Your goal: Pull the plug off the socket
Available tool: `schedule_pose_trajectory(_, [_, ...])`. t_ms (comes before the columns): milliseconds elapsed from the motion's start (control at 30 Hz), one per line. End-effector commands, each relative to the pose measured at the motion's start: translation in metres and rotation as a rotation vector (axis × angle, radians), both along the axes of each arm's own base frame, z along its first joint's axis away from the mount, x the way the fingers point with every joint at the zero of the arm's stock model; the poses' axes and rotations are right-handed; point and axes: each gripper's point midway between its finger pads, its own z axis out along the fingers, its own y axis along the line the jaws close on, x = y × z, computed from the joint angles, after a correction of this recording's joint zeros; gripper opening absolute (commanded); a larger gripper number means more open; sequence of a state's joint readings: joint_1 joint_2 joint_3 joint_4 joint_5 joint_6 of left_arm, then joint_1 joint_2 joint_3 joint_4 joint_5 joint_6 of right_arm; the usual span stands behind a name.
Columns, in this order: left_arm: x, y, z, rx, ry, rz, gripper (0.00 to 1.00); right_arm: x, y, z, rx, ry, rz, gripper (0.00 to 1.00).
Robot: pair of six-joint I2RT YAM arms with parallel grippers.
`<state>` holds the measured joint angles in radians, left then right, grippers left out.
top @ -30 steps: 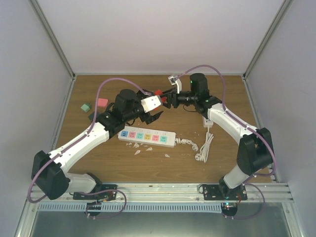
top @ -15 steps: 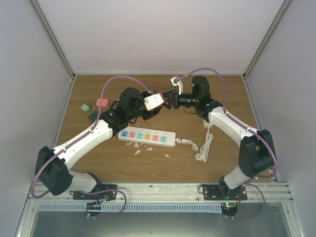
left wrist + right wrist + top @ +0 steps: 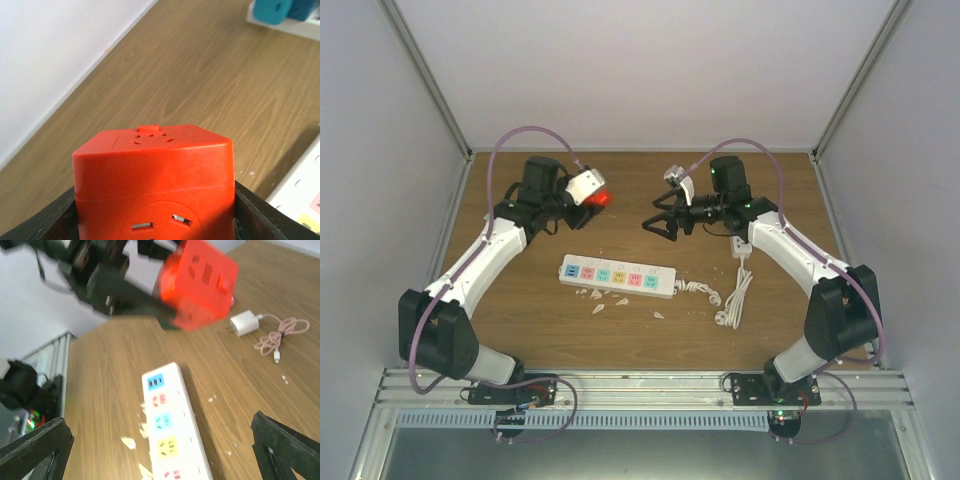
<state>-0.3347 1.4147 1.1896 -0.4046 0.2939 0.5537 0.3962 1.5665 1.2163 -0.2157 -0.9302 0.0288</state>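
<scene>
I will move my right gripper back, down and to the right in the top view, onto the plug of the white cord, because the plug is lower, on the tabletop.
My left gripper (image 3: 595, 195) is shut on a red cube socket (image 3: 600, 197) and holds it above the table at the back left. The cube fills the left wrist view (image 3: 155, 175), with black fingers (image 3: 62, 220) at both sides, and no plug shows in its visible faces. It also shows in the right wrist view (image 3: 200, 282). My right gripper (image 3: 661, 226) is open and empty, apart from the cube, over the table's middle. A white charger plug (image 3: 245, 322) with a pink cable (image 3: 280, 337) lies on the wood beyond the cube.
A white power strip (image 3: 617, 276) with coloured outlets lies mid-table, also in the right wrist view (image 3: 172, 430). Its white cord (image 3: 735, 295) and plug (image 3: 739, 246) lie to the right. Small white scraps (image 3: 598, 300) are scattered along its near side.
My left arm has swung left and back with the red cube, away from the right gripper. The right gripper, close against the cube before, now stands open and apart.
</scene>
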Motion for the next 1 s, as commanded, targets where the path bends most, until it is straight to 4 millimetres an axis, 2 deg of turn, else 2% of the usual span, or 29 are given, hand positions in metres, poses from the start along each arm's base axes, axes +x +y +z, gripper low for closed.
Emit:
schedule_pose_trajectory(0, [0.014, 0.023, 0.008, -0.055, 0.035, 0.006, 0.34, -0.018, -0.018, -0.031, -0.187, -0.079, 0.072, 0.97])
schedule_pose_trajectory(200, [0.029, 0.05, 0.008, -0.047, 0.038, 0.068, 0.35, -0.046, -0.059, -0.114, -0.491, 0.005, 0.079, 0.88])
schedule_pose_trajectory(333, [0.039, 0.068, 0.007, -0.033, 0.043, 0.102, 0.35, -0.067, -0.086, -0.149, -0.625, 0.033, 0.069, 0.87])
schedule_pose_trajectory(433, [0.05, 0.086, 0.0, 0.001, 0.057, 0.143, 0.35, -0.079, -0.101, -0.171, -0.698, 0.064, 0.065, 0.85])
schedule_pose_trajectory(600, [0.076, 0.127, -0.025, 0.075, 0.106, 0.223, 0.35, -0.08, -0.108, -0.181, -0.748, 0.074, 0.061, 0.78])
schedule_pose_trajectory(633, [0.083, 0.147, -0.03, 0.078, 0.122, 0.262, 0.35, -0.08, -0.11, -0.183, -0.76, 0.079, 0.065, 0.77])
schedule_pose_trajectory(700, [0.092, 0.17, -0.036, 0.073, 0.148, 0.296, 0.35, -0.082, -0.116, -0.192, -0.807, 0.099, 0.083, 0.76])
schedule_pose_trajectory(833, [0.11, 0.208, -0.052, 0.07, 0.189, 0.357, 0.35, -0.099, -0.128, -0.212, -0.877, 0.155, 0.157, 0.76])
schedule_pose_trajectory(967, [0.131, 0.241, -0.072, 0.039, 0.244, 0.425, 0.35, -0.111, -0.135, -0.221, -0.913, 0.187, 0.193, 0.74])
